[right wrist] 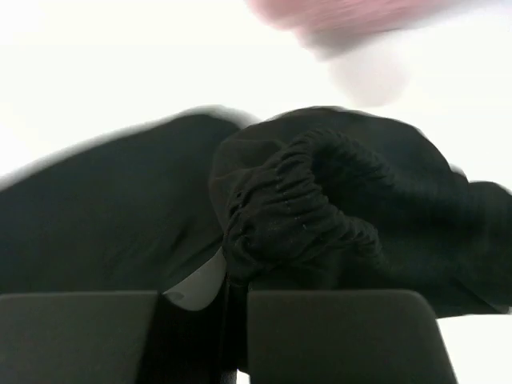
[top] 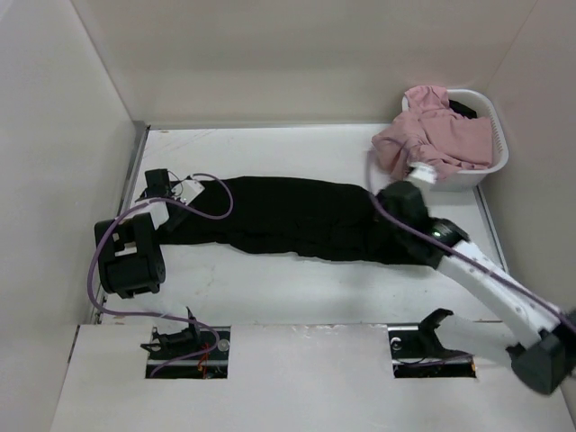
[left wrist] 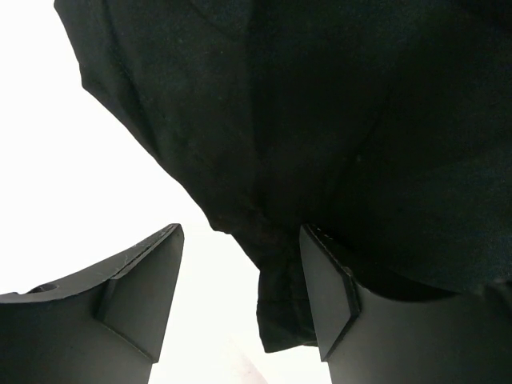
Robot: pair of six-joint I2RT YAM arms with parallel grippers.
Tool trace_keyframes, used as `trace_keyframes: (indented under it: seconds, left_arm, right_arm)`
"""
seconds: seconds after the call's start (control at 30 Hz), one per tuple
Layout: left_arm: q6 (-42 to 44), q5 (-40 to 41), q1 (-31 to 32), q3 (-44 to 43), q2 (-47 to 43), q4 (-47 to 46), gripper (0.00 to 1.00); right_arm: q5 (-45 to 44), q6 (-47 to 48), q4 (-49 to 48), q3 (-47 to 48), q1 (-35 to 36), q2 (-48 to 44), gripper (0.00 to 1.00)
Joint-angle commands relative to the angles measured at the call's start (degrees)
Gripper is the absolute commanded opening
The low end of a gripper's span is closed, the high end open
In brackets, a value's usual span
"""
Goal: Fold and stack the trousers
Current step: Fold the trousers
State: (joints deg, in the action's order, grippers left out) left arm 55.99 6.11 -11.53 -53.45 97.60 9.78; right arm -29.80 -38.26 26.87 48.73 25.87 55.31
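Observation:
The tabletop is bare below my right gripper and to its right in the top view, so I need to pull the bunched waistband of the trousers down there and let go of it.
Black trousers lie stretched across the middle of the white table. My left gripper is open at their left end; in the left wrist view a leg hem hangs between the open fingers, against the right finger. My right gripper is shut on the elastic waistband at the trousers' right end, the fabric bunched just beyond the closed fingers. A white label shows beside the pinched cloth.
A white laundry basket at the back right holds pink clothing that spills over its front rim, close to my right gripper. Walls enclose the table at the left, back and right. Purple cables loop around the left arm.

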Motion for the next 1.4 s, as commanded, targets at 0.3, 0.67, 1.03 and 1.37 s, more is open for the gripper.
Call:
trace_keyframes:
  seconds: [0.3, 0.67, 1.03, 1.37]
  left_arm:
    - [-2.4, -0.7, 0.4, 1.6, -1.1, 4.2, 0.6]
    - [-2.0, 0.0, 1.1, 1.0, 1.5, 4.5, 0.6]
    - [0.1, 2.1, 0.0, -0.8, 3.9, 6.5, 0.59]
    - [1.5, 2.6, -1.9, -1.3, 3.6, 6.7, 0.58]
  right_arm:
    - [-15.2, 4.4, 3.2, 29.2, 25.8, 38.5, 0.0]
    - [-1.3, 4.8, 1.4, 4.5, -3.6, 5.0, 0.0]
    - [23.6, 8.6, 4.8, -1.6, -35.6, -0.3, 0.11]
    - [34.3, -2.0, 0.6, -6.4, -43.2, 1.0, 0.19]
